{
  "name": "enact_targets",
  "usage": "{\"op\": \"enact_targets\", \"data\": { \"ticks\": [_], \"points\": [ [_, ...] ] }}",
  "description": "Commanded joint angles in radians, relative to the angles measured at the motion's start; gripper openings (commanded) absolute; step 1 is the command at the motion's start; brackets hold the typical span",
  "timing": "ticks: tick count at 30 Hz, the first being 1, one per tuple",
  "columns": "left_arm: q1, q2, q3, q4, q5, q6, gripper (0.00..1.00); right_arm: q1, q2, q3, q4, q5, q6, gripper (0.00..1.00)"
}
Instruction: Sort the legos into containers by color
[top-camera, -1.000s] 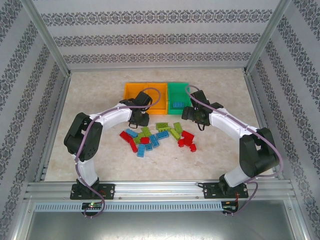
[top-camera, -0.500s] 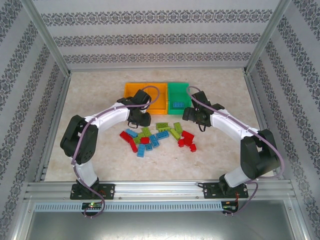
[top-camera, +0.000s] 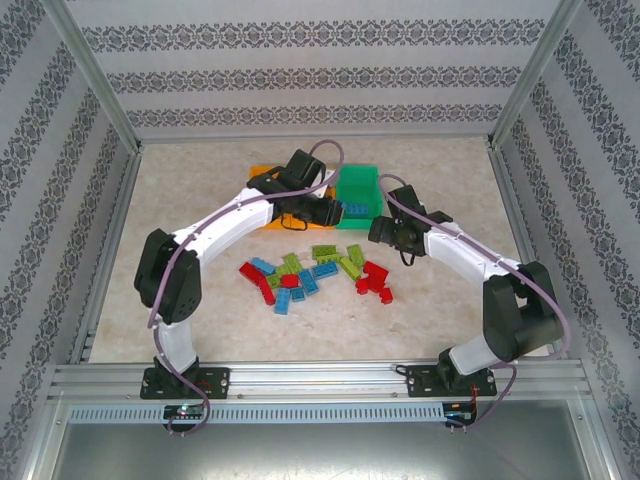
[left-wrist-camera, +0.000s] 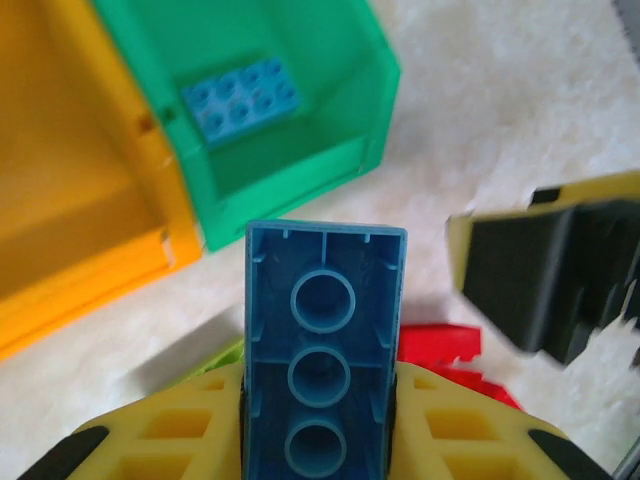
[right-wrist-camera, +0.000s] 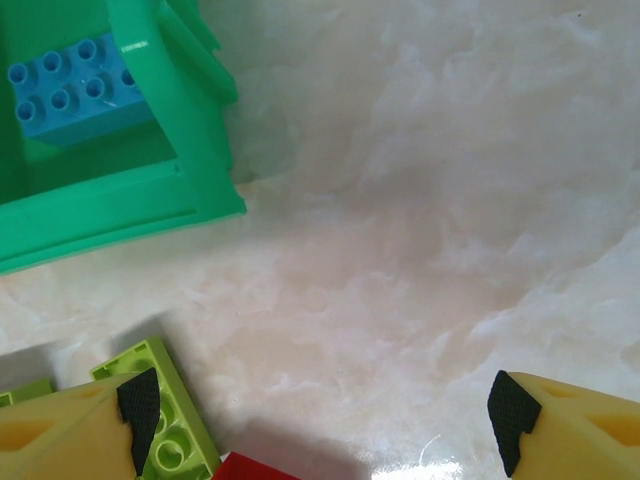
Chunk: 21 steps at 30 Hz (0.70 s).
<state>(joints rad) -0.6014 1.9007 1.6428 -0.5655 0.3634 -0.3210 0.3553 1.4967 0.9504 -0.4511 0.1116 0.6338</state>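
My left gripper will go outward past the green container's front edge and over the green container's bottom to let go of the blue lego, as another blue one already lies there.
My left gripper (top-camera: 322, 208) is shut on a blue lego (left-wrist-camera: 325, 350), its hollow underside facing the wrist camera, just short of the green container's (top-camera: 358, 182) sloped front. One blue lego (left-wrist-camera: 240, 98) lies inside that green container (left-wrist-camera: 300, 180). The orange containers (top-camera: 260, 178) sit to its left, partly under my left arm. The loose red, blue and lime legos (top-camera: 315, 270) lie in a heap in the table's middle. My right gripper (top-camera: 383, 233) hangs open right of the heap, nothing between its fingers, with a lime lego (right-wrist-camera: 175, 430) by its left finger.
A red lego (left-wrist-camera: 440, 345) and my right gripper (left-wrist-camera: 560, 270) lie close to the held brick. The green container (right-wrist-camera: 120, 200) has bare marbled table to its right. Metal frame rails and patterned walls close in the table.
My left arm has swung right and away from me, from the front of the orange containers to the green one, carrying the blue lego. The right arm has hardly moved.
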Motion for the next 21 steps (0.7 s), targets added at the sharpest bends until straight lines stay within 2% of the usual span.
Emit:
{"op": "enact_targets", "data": {
  "ticks": [1,11,21],
  "points": [
    [-0.011,0.076,0.063,0.026,0.064,0.026,0.17,-0.008,-0.040,-0.031,0.015,-0.014,0.003,0.88],
    [-0.011,0.323,0.358,-0.015,0.077,-0.044,0.17,-0.010,-0.124,-0.106,0.029,-0.033,-0.048,0.89],
    [-0.011,0.460,0.506,-0.054,-0.069,-0.152,0.24,-0.010,-0.175,-0.145,0.025,-0.037,-0.053,0.90]
  ]
}}
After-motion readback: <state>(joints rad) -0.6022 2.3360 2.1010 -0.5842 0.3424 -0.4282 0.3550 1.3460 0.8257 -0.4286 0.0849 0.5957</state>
